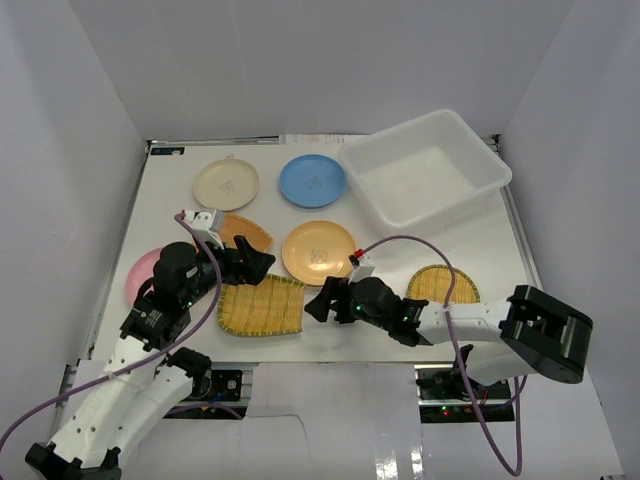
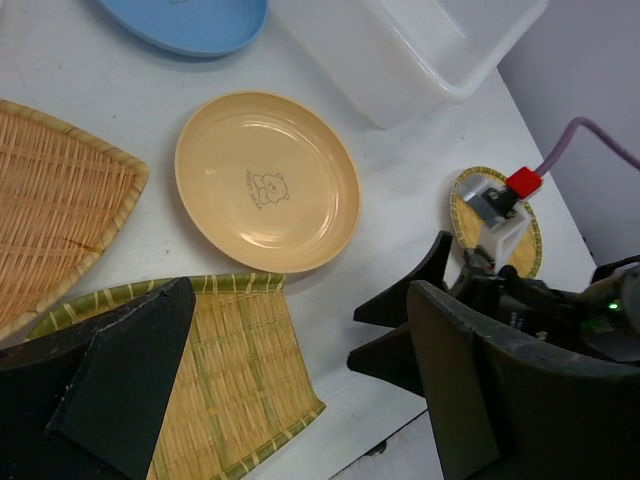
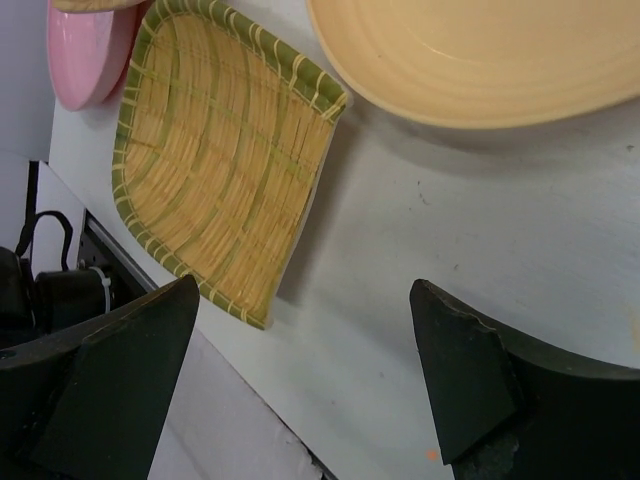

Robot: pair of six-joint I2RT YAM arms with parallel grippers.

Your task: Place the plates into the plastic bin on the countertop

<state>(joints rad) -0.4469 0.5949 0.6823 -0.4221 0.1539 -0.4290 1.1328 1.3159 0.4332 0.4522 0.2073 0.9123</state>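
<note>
I will next slide my right gripper to the left in the top view, with its open fingers on both sides of the square tray's facing edge [image 1: 301,300] [image 3: 306,215], because that edge stands raised off the countertop.
The white plastic bin [image 1: 425,168] stands empty at the back right of the countertop [image 1: 500,250]. Cream [image 1: 226,184], blue [image 1: 312,181], orange-yellow [image 1: 319,252] and pink [image 1: 143,276] plates lie on the countertop, with fan-shaped [image 1: 247,232], square [image 1: 262,306] and round [image 1: 441,286] bamboo trays. My left gripper [image 1: 260,264] is open and empty above the square tray's far edge [image 2: 225,370]. My right gripper [image 1: 320,300] is open and empty, low over bare countertop between the square tray [image 3: 220,170] and the orange-yellow plate [image 3: 480,55].
Grey walls close in the countertop on three sides. The two grippers are close together near the front edge, and the right gripper's fingers [image 2: 400,330] show in the left wrist view. The bin [image 2: 420,45] sits just beyond the orange-yellow plate [image 2: 267,180].
</note>
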